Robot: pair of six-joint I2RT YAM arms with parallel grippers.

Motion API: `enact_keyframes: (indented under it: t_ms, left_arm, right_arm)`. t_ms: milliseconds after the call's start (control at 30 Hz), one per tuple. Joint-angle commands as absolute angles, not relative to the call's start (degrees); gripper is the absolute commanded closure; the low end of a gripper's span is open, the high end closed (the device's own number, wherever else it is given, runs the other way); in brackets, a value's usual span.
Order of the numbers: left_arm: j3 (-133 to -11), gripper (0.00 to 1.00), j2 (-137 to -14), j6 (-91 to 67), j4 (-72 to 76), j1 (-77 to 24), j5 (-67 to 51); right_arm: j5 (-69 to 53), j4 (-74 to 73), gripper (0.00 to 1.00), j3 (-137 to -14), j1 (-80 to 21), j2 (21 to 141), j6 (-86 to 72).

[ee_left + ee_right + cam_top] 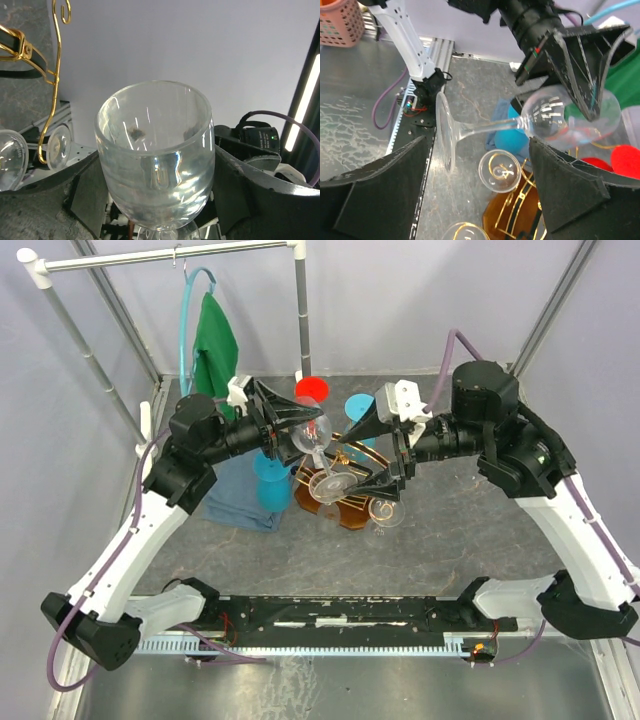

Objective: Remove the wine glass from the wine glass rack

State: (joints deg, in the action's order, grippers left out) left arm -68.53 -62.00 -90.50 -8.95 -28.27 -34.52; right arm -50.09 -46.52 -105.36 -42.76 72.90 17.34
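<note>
The tilted glass is off the rack (pixel 345 502); my left gripper next swings it away, upright and down onto the tabletop by the bar's white foot.
A clear wine glass (pixel 314 434) lies tilted in the air with its bowl between the fingers of my left gripper (pixel 306 428), which is shut on it. Its stem points toward the foot (pixel 333 485), above the rack. In the left wrist view the bowl (pixel 155 150) fills the gap in the left gripper (pixel 160 197). The wine glass rack (pixel 345 502), gold wire on a brown base, stands at table centre with another glass (pixel 385 512) hanging on it. My right gripper (pixel 377 453) is open and empty beside the held glass (pixel 540 117); its fingers (pixel 385 195) straddle its foot and stem.
A green cloth (pixel 215 345) and blue hanger hang on the white rail (pixel 165 255) at the back left. A blue cloth (pixel 240 498), teal cups (pixel 270 480) and a red disc (pixel 312 388) lie around the rack. Hanging glass feet (pixel 501 171) show below. A pink basket (pixel 340 22) is off to one side.
</note>
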Motion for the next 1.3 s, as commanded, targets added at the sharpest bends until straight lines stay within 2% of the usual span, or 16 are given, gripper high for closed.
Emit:
enact_keyframes:
  t_ms: [0, 100, 167, 267, 300, 467, 733, 1033, 1133, 1200, 1267]
  left_arm:
    - [-76.99, 0.44, -61.7, -79.34, -12.69, -26.65, -34.18]
    - [-81.99, 0.44, -61.47, -68.75, -20.83, -24.35, -31.65]
    - [-85.83, 0.44, -60.86, -59.13, -28.57, -23.14, -24.83]
    - [-92.23, 0.44, -59.97, -44.77, -42.42, -21.77, -7.8]
    - [-93.45, 0.44, -58.56, -39.07, -45.58, -21.8, 1.69]
    - [-91.92, 0.44, -53.38, -28.53, -46.92, -21.78, 23.94]
    - [-81.9, 0.41, -46.91, -15.97, -38.71, -21.8, 44.11]
    - [-65.52, 0.4, -40.78, -3.52, -20.33, -21.77, 51.47]
    - [-58.37, 0.39, -39.56, -1.11, -11.9, -21.8, 54.66]
    - [-53.27, 0.34, -39.22, 0.59, -5.11, -21.79, 58.14]
    - [-48.52, 0.32, -39.52, 2.2, 0.89, -21.73, 60.69]
  right_arm:
    - [-43.23, -46.44, 0.08, -104.82, -43.16, 67.63, 18.28]
    - [-39.06, -43.65, 0.03, -102.11, -43.15, 63.51, 16.58]
    - [-36.32, -40.51, 0.01, -99.97, -43.15, 61.05, 14.84]
    - [-34.37, -39.86, 0.0, -98.61, -43.15, 59.23, 14.47]
    - [-33.79, -40.48, 0.0, -98.36, -43.18, 59.29, 14.55]
    - [-33.13, -41.89, 0.0, -98.45, -43.15, 62.27, 14.49]
    - [-34.03, -38.66, 0.0, -95.79, -43.11, 63.73, 14.04]
    - [-33.55, -38.71, 0.0, -94.07, -43.15, 64.23, 15.43]
    - [-33.96, -41.75, 0.04, -95.97, -43.15, 65.13, 16.69]
    - [-34.21, -42.14, 0.05, -96.2, -43.14, 64.93, 16.85]
    - [-33.91, -42.13, 0.04, -95.62, -43.15, 64.08, 17.23]
